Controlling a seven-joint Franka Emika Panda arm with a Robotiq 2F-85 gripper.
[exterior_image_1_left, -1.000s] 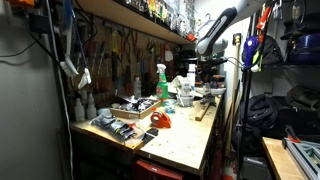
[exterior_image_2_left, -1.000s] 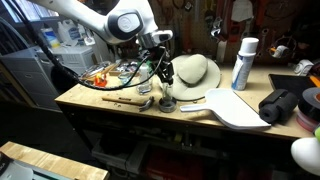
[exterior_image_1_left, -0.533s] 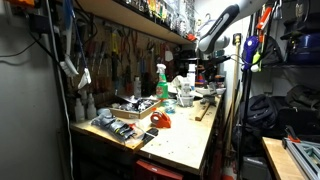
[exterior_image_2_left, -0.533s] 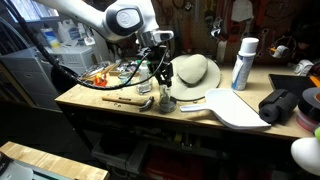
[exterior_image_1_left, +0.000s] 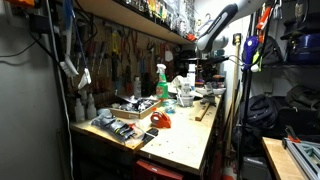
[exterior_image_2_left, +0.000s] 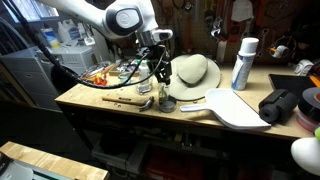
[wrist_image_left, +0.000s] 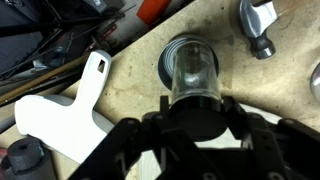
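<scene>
The clear glass cup is still above the dark round dish (exterior_image_2_left: 167, 104) (wrist_image_left: 184, 52). Next, my gripper should move down toward the dish and let go of the cup inside the dish's rim.
In the wrist view my gripper (wrist_image_left: 193, 102) is shut on a small clear glass cup (wrist_image_left: 192, 72) with a dark rim, a finger on each side of it. The cup hangs upright at or just above the wooden workbench (wrist_image_left: 130, 75); I cannot tell if it touches. In an exterior view the gripper (exterior_image_2_left: 165, 80) stands over the cup (exterior_image_2_left: 167, 100) near the bench's front edge, beside a straw hat (exterior_image_2_left: 195, 72). In both exterior views the arm reaches down from above; in one the gripper (exterior_image_1_left: 205, 68) looks small and far away.
A white dustpan (exterior_image_2_left: 235, 108) lies next to the cup and also shows in the wrist view (wrist_image_left: 55, 108). A metal tool head (wrist_image_left: 258, 25) lies close by. A white spray can (exterior_image_2_left: 243, 62), black cloth (exterior_image_2_left: 282, 105) and cluttered tools (exterior_image_2_left: 110, 75) crowd the bench.
</scene>
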